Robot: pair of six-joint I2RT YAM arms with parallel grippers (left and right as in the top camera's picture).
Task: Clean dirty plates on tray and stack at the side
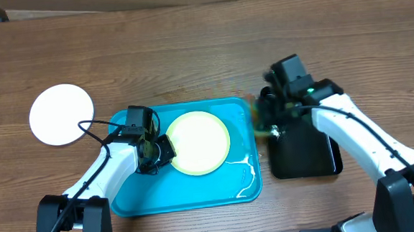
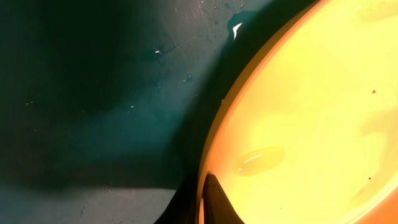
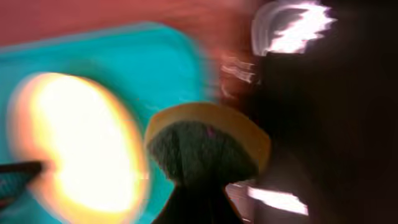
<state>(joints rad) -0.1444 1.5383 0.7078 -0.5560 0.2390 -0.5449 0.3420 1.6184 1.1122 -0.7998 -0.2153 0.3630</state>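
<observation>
The sponge in my right gripper needs to move away from the turquoise tray next, down into the black tray (image 1: 300, 147).
A pale yellow-green plate (image 1: 198, 142) lies on the turquoise tray (image 1: 136, 194). My left gripper (image 1: 159, 151) is shut on the plate's left rim; the left wrist view shows the plate (image 2: 311, 112) with one finger (image 2: 208, 202) on each side of the rim and small specks on its face. A white plate (image 1: 61, 114) lies on the table left of the tray. My right gripper (image 1: 269, 123) is shut on a yellow-and-green sponge (image 3: 205, 146) between the tray and the black tray. The right wrist view is blurred. A third plate is not in view.
A glossy black tray (image 1: 304, 152) sits right of the turquoise tray under my right arm. Streaks of water or foam (image 1: 248, 177) lie along the turquoise tray's right side. Brown wooden table all round.
</observation>
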